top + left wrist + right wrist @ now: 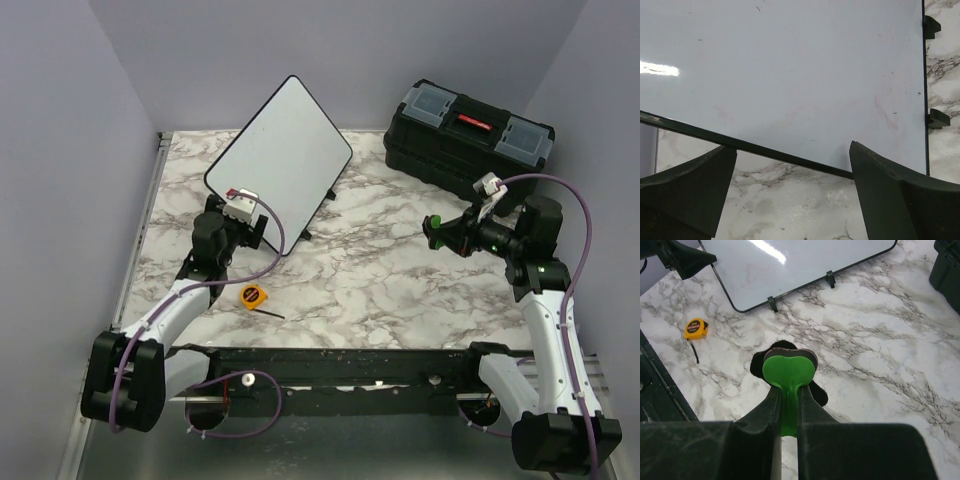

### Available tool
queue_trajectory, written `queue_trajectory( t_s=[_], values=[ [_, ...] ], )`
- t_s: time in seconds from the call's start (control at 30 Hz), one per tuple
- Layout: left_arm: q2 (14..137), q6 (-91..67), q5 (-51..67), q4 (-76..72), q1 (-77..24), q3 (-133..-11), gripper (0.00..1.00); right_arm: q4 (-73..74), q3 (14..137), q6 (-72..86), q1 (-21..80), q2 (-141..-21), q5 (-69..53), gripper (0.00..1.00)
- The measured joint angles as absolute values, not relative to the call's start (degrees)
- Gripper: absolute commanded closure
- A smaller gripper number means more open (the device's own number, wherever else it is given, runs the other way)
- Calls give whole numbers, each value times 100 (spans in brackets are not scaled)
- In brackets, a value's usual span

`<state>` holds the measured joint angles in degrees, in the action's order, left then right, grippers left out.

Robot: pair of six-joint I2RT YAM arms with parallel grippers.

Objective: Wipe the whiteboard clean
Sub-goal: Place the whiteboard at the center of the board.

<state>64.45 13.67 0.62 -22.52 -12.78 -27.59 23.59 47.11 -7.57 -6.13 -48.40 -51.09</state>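
My right gripper should next lower the eraser onto the bare marble to the right of the whiteboard (280,155), near the black toolbox, and let go of it.
The whiteboard (280,155) stands tilted at the back left, white with a thin black rim. In the left wrist view its face (790,75) carries only faint red smudges. My left gripper (254,230) is open at the board's lower near corner, and the black rim runs across the gap between its fingers (900,200). My right gripper (455,236) hovers above the table right of centre. It is shut on a green eraser (789,367) with a dark felt pad, which also shows in the top view (434,228). The board shows in the right wrist view (790,265).
A black toolbox (468,140) with a red handle sits at the back right. A yellow tape measure (253,296) lies on the marble table near the left arm. The black feet of the easel stand (935,118) stick out under the board.
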Motion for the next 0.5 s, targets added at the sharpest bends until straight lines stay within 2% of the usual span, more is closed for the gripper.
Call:
queue_trajectory(
  t_s=[0.13,0.5],
  values=[
    [6272,1317,-78,-2252,-1278,-2751,2,2359,4711,-757,-613,-4825,-5133,100],
    [5688,950,-263,-1999,-1278,-2718,1,2359,4711,-757,-613,-4825,-5188,99]
  ],
)
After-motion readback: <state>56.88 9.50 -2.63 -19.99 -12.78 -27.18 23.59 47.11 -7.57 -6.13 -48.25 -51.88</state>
